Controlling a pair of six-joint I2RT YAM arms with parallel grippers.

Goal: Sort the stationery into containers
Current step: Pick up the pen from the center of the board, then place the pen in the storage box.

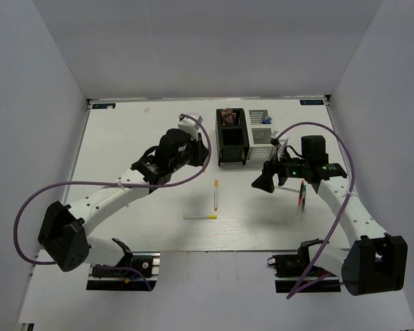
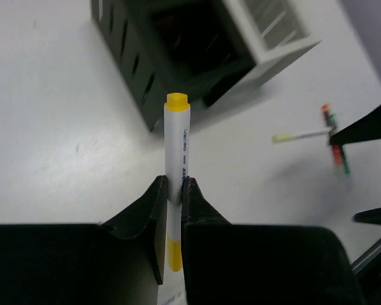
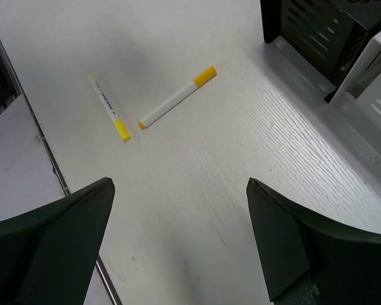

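My left gripper is holding the pen and will next swing to the right in the top view, over the empty near section of the black container. It will tilt outward and let go of the pen into that section.
My left gripper is shut on a thin white pen with yellow ends, which sticks out towards the black container. From above, this gripper hangs just left of the black container, with the white container beside it. My right gripper is open and holds nothing above bare table. Ahead of it lie two white pens, both about the same length. From above, the right gripper is right of those pens.
Dark red and green pens lie under the right arm. A pink-red item stands in the black container and a blue-capped bottle in the white one. Another pale pen lies near the dark pens.
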